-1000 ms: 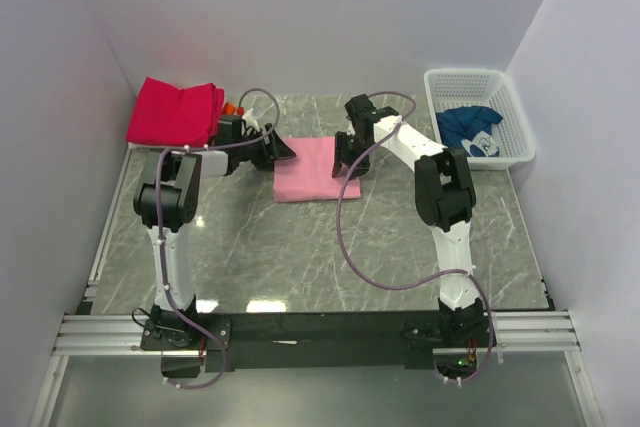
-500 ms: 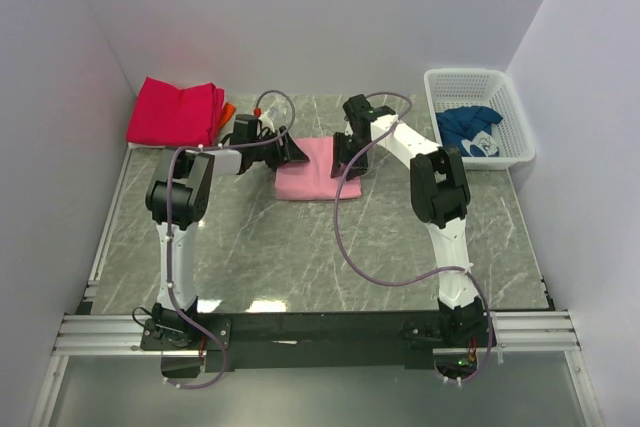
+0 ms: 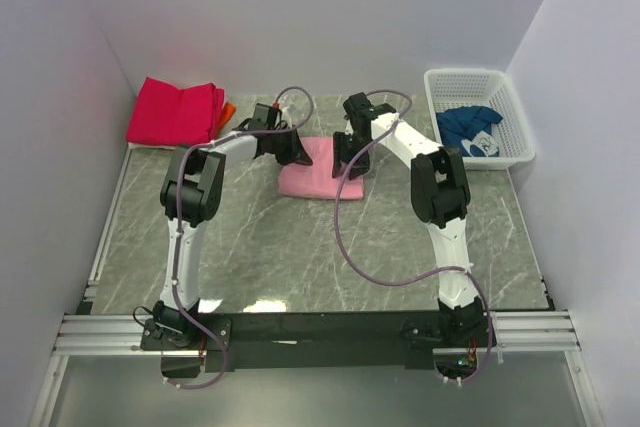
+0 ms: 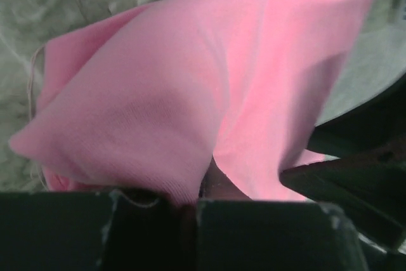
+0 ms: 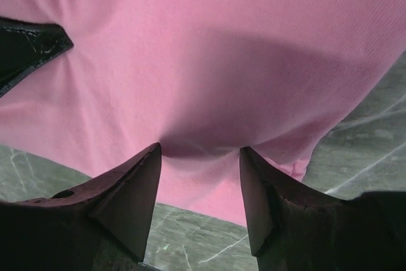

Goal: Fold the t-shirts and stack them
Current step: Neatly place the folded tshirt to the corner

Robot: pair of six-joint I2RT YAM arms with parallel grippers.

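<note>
The left gripper needs to lift and carry the pink t-shirt (image 3: 318,177) over the magenta-red t-shirt (image 3: 175,112), which is already folded to that gripper's left in the top view, and then let go.
A light pink t-shirt (image 3: 318,177) lies folded at the table's back middle. My left gripper (image 3: 295,150) is at its left rear edge, shut on a lifted bunch of the pink cloth (image 4: 190,80), which rises out of the closed jaws (image 4: 196,198). My right gripper (image 3: 348,169) is over the shirt's right edge, open, with both fingertips (image 5: 149,163) pressing into the pink cloth (image 5: 222,42). A folded magenta-red t-shirt (image 3: 175,112) sits at the back left with a bit of orange t-shirt (image 3: 229,108) beside it. A dark blue t-shirt (image 3: 470,127) lies in the basket.
The white mesh basket (image 3: 520,117) stands at the back right against the wall. White walls close in the table on three sides. A metal rail (image 3: 320,332) with both arm bases runs along the near edge.
My left gripper slid right onto the pink t-shirt's left edge and closed on the cloth, bunching that edge inward. The right gripper has stayed in place on the shirt.
</note>
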